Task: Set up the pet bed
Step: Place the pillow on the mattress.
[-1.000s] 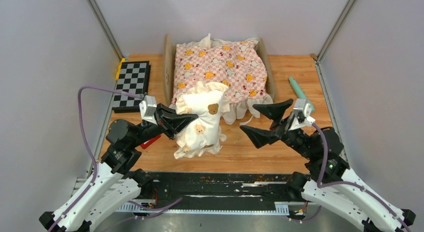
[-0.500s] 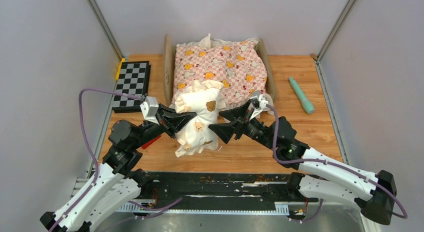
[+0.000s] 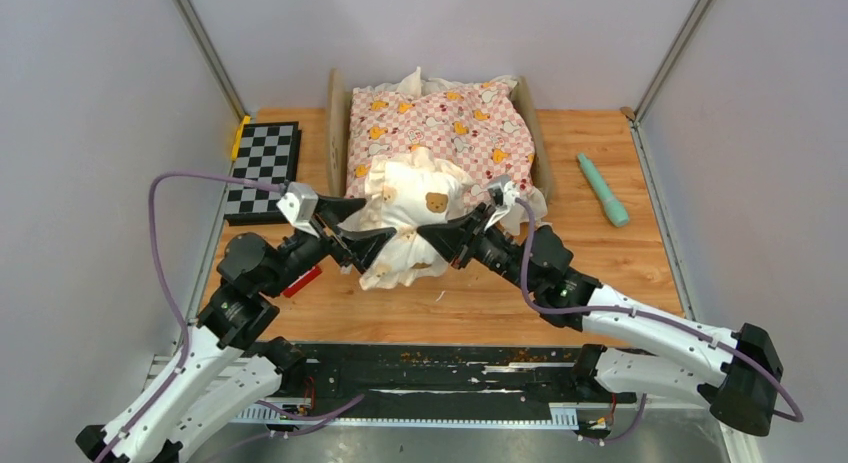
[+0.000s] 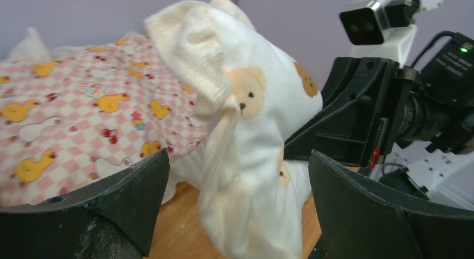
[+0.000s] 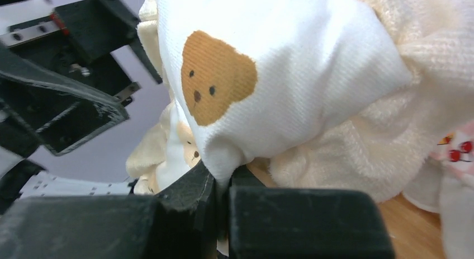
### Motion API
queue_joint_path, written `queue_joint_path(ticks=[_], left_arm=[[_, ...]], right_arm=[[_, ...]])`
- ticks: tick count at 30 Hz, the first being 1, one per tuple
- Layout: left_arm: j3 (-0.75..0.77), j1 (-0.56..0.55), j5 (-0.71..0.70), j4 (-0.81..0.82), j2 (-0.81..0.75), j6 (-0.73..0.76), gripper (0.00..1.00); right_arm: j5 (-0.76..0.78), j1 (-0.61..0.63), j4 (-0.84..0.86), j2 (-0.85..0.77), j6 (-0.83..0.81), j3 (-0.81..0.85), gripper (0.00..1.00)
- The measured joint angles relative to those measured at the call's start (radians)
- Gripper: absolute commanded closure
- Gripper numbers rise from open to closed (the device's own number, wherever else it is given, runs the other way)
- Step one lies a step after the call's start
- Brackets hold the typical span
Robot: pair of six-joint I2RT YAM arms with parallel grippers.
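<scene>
The robot should next carry the pillow (image 4: 251, 119) in its right gripper away from the robot's base, over the pink cushion (image 3: 450, 128) toward the side bar of the pet bed by the chessboard.
The pet bed (image 3: 336, 133) stands at the back of the table, its light-wood side rails showing beside a pink checkered cushion (image 3: 450, 128) that lies in it. A cream pillow with brown bears (image 3: 410, 205) hangs over the bed's near end. My right gripper (image 3: 430, 233) is shut on a fold of the pillow's fabric (image 5: 235, 158). My left gripper (image 3: 375, 223) stands open on the pillow's left side. In the left wrist view the pillow (image 4: 251, 119) hangs between the spread fingers (image 4: 140, 197) without being pinched.
A black-and-white chessboard (image 3: 262, 168) lies at the left with a yellow piece (image 3: 240, 135) at its far corner. A small red object (image 3: 302, 281) lies near the left arm. A teal stick (image 3: 602, 188) lies right of the bed. Grey walls close both sides.
My left gripper has opened and let go of the pillow. The right arm swung left and shut on the pillow's right side. The pillow has shifted up toward the bed.
</scene>
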Motion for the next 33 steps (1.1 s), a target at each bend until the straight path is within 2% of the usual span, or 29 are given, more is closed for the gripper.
queue_joint_path(ticks=[5, 8, 12, 22, 33], left_arm=[[0.156, -0.001, -0.249, -0.244, -0.058, 0.066, 0.00], [0.226, -0.001, -0.372, -0.343, -0.116, 0.100, 0.00], [0.237, -0.001, -0.463, -0.428, -0.191, 0.124, 0.00], [0.237, -0.001, -0.550, -0.570, -0.230, 0.142, 0.00], [0.234, -0.001, -0.578, -0.608, -0.254, 0.142, 0.00]], right_arm=[[0.028, -0.121, -0.137, 0.051, -0.012, 0.140, 1.00], [-0.054, -0.254, -0.178, 0.180, 0.010, 0.293, 1.00], [-0.208, -0.371, -0.203, 0.405, 0.057, 0.491, 1.00], [-0.513, -0.463, -0.227, 0.961, 0.238, 0.963, 1.00], [-0.595, -0.466, -0.182, 1.253, 0.428, 1.249, 1.00]])
